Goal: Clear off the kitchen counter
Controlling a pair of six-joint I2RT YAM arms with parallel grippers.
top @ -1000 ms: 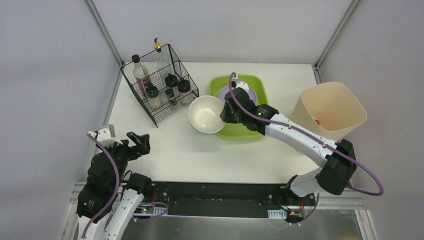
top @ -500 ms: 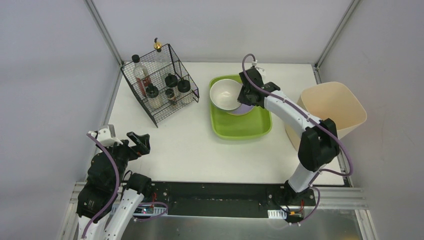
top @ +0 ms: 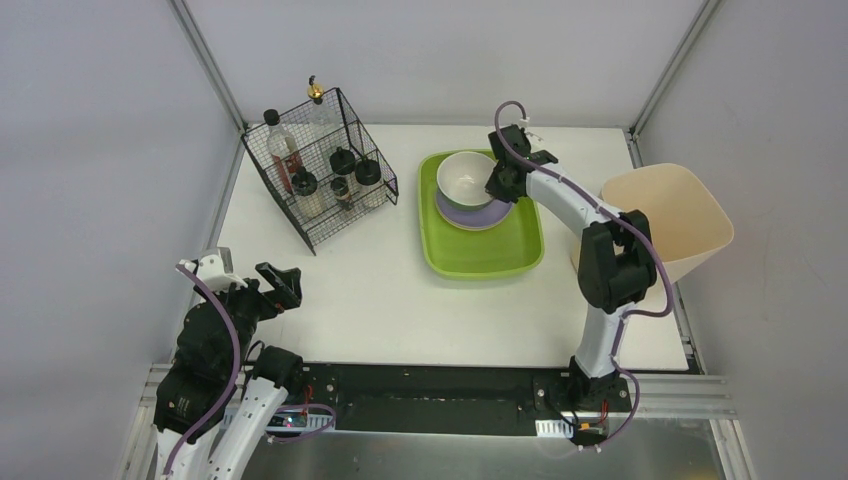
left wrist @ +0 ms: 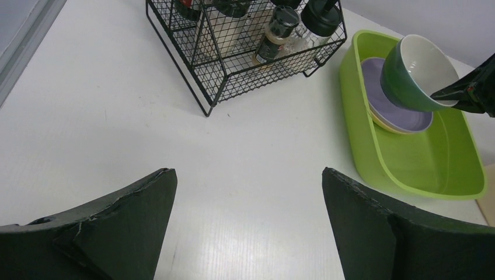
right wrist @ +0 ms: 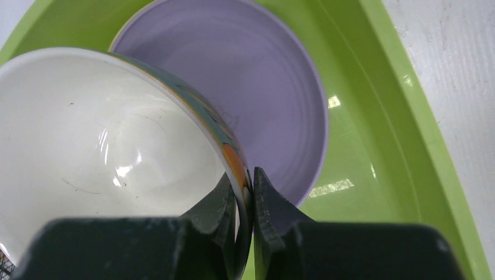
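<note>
The bowl is still hanging tilted above the purple plate point(top: 480, 214) point(right wrist: 262, 105), so my right gripper will move down, put the bowl on the plate and let go of the bowl's rim.
The white kitchen counter point(top: 360, 290) bears a lime-green tray point(top: 485, 255) at its back middle. A purple plate point(top: 480, 214) lies in the tray's far end. My right gripper point(top: 497, 181) is shut on the rim of a bowl point(top: 466, 178), white inside and green outside, and holds it tilted just above the plate. In the right wrist view the gripper point(right wrist: 246, 182) pinches the bowl's point(right wrist: 105, 151) rim over the purple plate point(right wrist: 262, 105). My left gripper point(top: 283, 284) is open and empty over the counter's near left; it point(left wrist: 248, 175) shows bare counter point(left wrist: 105, 116) between its fingers.
A black wire rack point(top: 320, 180) with bottles and shakers stands at the back left, also in the left wrist view point(left wrist: 245, 46). A cream bin point(top: 665, 215) stands on the counter's right side. Grey frame rails point(top: 205, 60) rise at the back corners.
My right gripper carried the bowl from the tray's near-left edge back and right over the purple plate, and lowered it. The left arm has not moved.
</note>
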